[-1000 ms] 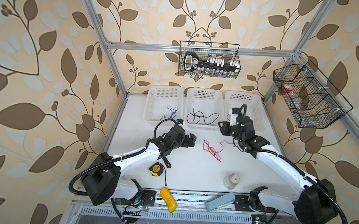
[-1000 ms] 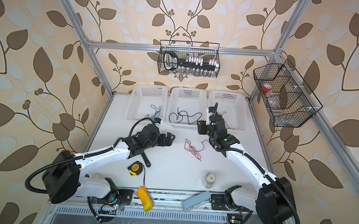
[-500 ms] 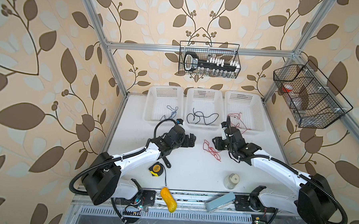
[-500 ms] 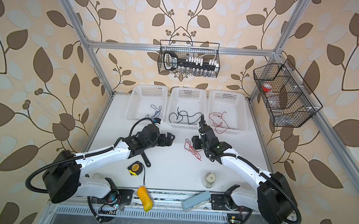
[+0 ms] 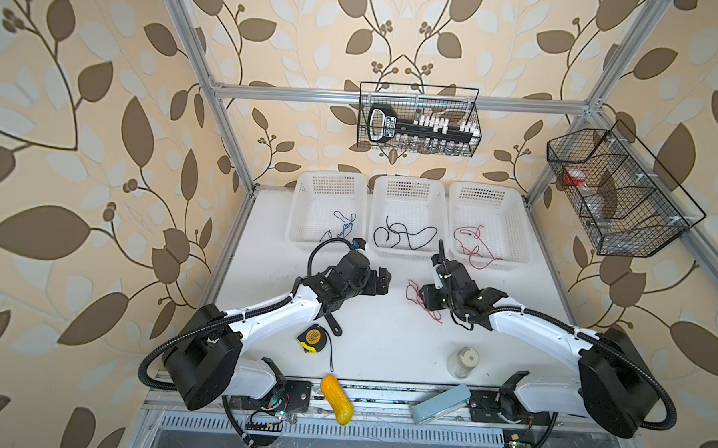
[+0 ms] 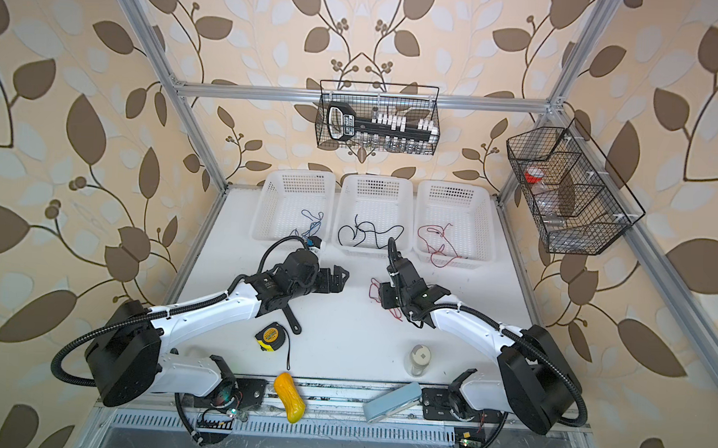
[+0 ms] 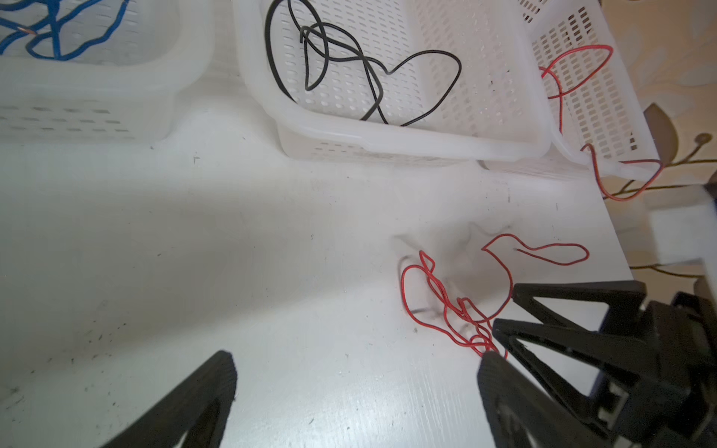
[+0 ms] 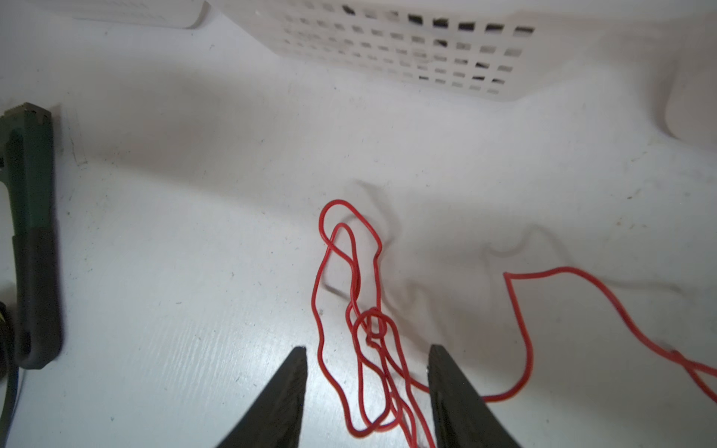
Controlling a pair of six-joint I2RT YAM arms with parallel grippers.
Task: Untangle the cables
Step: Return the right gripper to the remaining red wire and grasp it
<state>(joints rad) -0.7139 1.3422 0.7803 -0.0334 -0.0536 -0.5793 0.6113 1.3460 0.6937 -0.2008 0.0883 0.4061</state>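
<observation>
I will move my right gripper outward and down onto the loop at the far end [image 5: 411,284] [image 8: 348,252] of the red tangle next, because it sticks out beyond the bunched pieces of cable.
A tangled red cable [image 5: 417,296] [image 6: 373,289] lies on the white table in front of the baskets. My right gripper [image 5: 425,298] [image 8: 366,358] is low over it, open, with several red strands [image 8: 372,326] between its fingers. My left gripper [image 5: 383,282] [image 7: 355,362] hovers open just left of the tangle [image 7: 446,306] with nothing in it. A blue cable [image 5: 342,228] lies in the left basket, a black cable [image 5: 402,235] in the middle one. Another red cable [image 5: 475,244] lies in the right basket and droops over its front rim.
Three white baskets [image 5: 330,176] stand in a row at the back. Near the front edge lie a yellow tape measure [image 5: 313,337], a small jar [image 5: 463,360], a yellow object [image 5: 335,398] and a grey-blue box [image 5: 441,407]. Wire racks [image 5: 418,119] hang on the walls.
My right gripper has left the right basket, where a red cable now shows, and come forward and left down over the tangle on the table. The left arm has stayed put.
</observation>
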